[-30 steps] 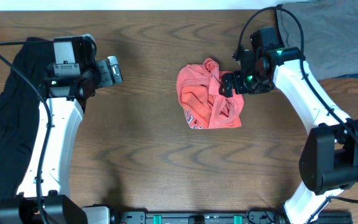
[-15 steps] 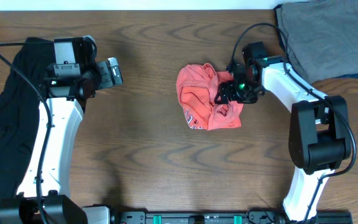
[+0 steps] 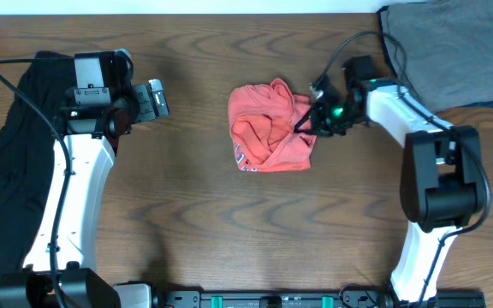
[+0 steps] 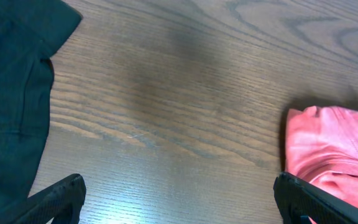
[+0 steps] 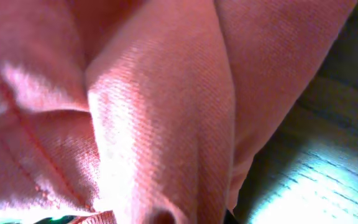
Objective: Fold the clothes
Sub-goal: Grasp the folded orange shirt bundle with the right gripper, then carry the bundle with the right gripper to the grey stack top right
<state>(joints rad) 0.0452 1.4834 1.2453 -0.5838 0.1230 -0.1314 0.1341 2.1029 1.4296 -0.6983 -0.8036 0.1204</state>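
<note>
Next, my right gripper carries the shirt up and onto the grey cloth (image 3: 462, 50) to release it, since the cloth lies outward, to the gripper's right in the overhead view.
The clothes in reach are a crumpled red-orange T-shirt (image 3: 268, 130) lying mid-table, with a bit of white print at its lower left. My right gripper (image 3: 310, 121) is shut on the shirt's right edge. In the right wrist view, folds of the T-shirt (image 5: 135, 106) fill the frame and hide my fingers. My left gripper (image 3: 157, 97) hovers open, left of the shirt and apart from it. Between its wide-apart fingertips (image 4: 64, 194) lies bare wood. A long black garment (image 3: 7, 171) lies at the table's left side.
A grey cloth (image 3: 452, 47) is spread at the back right corner, behind my right arm. The wooden table (image 3: 212, 222) shows bare in front of the shirt. The left wrist view shows the black garment (image 4: 11, 93) at left and the shirt (image 4: 331, 152) at right.
My right gripper came down on the shirt's right edge and shut on it. The shirt has shifted left and slightly back. The left arm has not moved.
</note>
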